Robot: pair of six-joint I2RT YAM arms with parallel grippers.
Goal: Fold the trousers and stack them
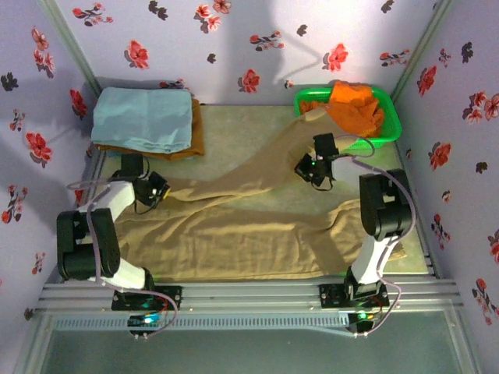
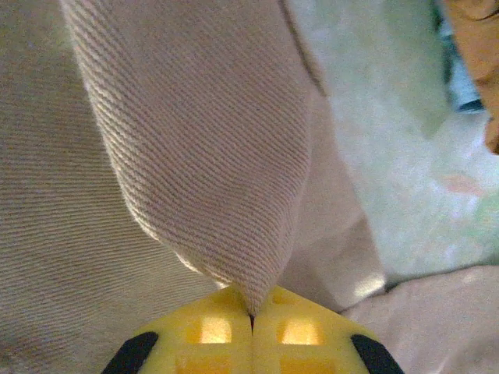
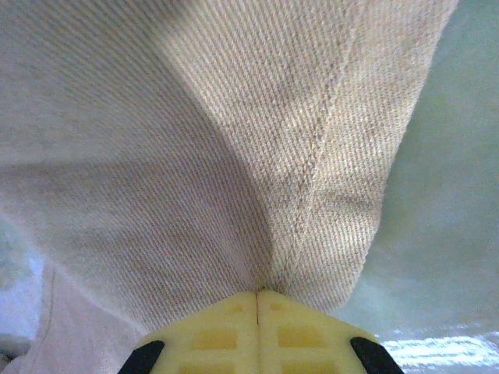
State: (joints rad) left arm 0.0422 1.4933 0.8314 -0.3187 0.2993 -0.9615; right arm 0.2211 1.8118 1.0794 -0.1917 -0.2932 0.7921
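The end of the far leg lies over the green basket (image 1: 390,117). My right gripper will move back toward the trousers' near leg (image 1: 341,218) and release the raised fold there.
The tan trousers (image 1: 234,226) lie spread across the table, one leg stretching up toward the green basket (image 1: 390,117). My left gripper (image 1: 156,189) sits at the left end of that leg, shut on a pinched fold of the trousers (image 2: 210,156); its yellow fingers (image 2: 210,331) meet with cloth between them. My right gripper (image 1: 312,167) is over the upper leg near the basket, shut on the trousers (image 3: 257,156) along a seam, yellow fingertips (image 3: 218,331) pressed together on the cloth.
A folded light blue cloth (image 1: 144,117) lies on an orange-brown garment at the back left. Bright orange garments (image 1: 355,105) fill the green basket at the back right. Flowered walls close in the table on three sides.
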